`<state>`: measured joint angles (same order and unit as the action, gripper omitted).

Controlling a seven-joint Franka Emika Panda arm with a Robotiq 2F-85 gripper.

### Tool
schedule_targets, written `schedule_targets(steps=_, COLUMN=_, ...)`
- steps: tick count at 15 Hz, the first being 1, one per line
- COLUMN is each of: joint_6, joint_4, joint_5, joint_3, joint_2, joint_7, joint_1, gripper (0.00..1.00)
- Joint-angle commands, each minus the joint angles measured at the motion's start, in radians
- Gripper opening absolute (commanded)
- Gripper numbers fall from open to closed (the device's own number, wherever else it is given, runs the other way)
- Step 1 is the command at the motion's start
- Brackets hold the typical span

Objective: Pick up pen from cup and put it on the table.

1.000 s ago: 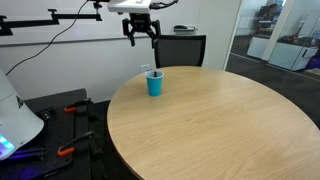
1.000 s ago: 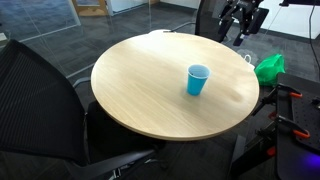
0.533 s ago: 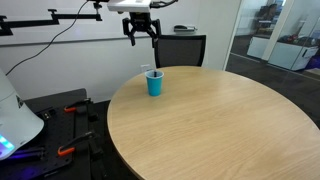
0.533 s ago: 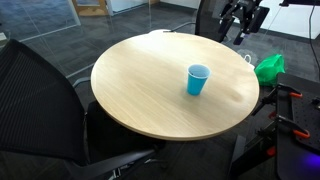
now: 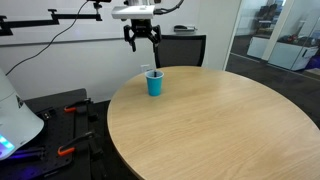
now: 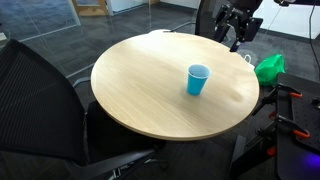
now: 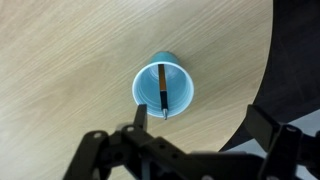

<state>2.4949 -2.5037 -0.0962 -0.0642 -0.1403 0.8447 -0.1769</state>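
My gripper should next lower its open fingers outward and close on the pen's upper end (image 5: 155,70) (image 7: 165,112), which leans at the cup's rim, below and outward of the gripper.
The blue cup (image 5: 154,84) stands upright on the round wood-grain table (image 5: 220,125) near its far edge. It also shows in an exterior view (image 6: 198,79) on the table (image 6: 140,90). In the wrist view I look straight down into the cup (image 7: 162,87), and the dark, orange-tinted pen (image 7: 162,89) leans inside it. My gripper (image 5: 141,38) hangs high above and a little behind the cup, open and empty. It also shows in an exterior view (image 6: 240,30) and in the wrist view (image 7: 205,125), where the table (image 7: 70,60) fills the background.
A black chair (image 5: 181,50) stands behind the table near the cup. Another black chair (image 6: 40,105) is at the table's near side. A green object (image 6: 268,68) lies beside the table by the arm. Equipment and cables (image 5: 60,125) sit off the table's edge.
My gripper has shifted slightly above the cup. The cup and pen have not moved.
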Motion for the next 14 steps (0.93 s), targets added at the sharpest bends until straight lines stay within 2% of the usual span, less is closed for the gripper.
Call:
schedule_targets(steps=1, joint_6=0.059, joint_4=0.018, joint_5=0.003, joint_3=0.03, joint_2=0.059, joint_7=0.04, joint_1=0.023, gripper=0.92)
schedule_targets(steps=3, joint_6=0.078, joint_4=0.023, joint_5=-0.008, joint_3=0.036, joint_2=0.087, joint_7=0.059, joint_1=0.027, gripper=0.8)
schedule_targets(steps=4, joint_6=0.09, joint_4=0.027, joint_5=-0.014, joint_3=0.04, joint_2=0.104, joint_7=0.07, joint_1=0.03, gripper=0.66)
schedule_targets(steps=6, joint_6=0.107, joint_4=0.037, joint_5=-0.023, joint_3=0.048, joint_2=0.131, joint_7=0.085, joint_1=0.04, gripper=0.58)
schedule_targets(steps=8, joint_6=0.124, joint_4=0.052, joint_5=-0.036, joint_3=0.056, joint_2=0.161, joint_7=0.104, joint_1=0.052, gripper=0.55)
schedule_targets(steps=9, joint_6=0.13, joint_4=0.063, joint_5=-0.038, joint_3=0.061, joint_2=0.179, joint_7=0.108, joint_1=0.058, gripper=0.59)
schedule_targets(steps=10, joint_6=0.13, joint_4=0.077, joint_5=-0.047, joint_3=0.066, joint_2=0.196, joint_7=0.121, joint_1=0.064, gripper=0.55)
schedule_targets(steps=14, joint_6=0.108, joint_4=0.152, joint_5=-0.079, joint_3=0.1, joint_2=0.278, joint_7=0.168, joint_1=0.096, gripper=0.56)
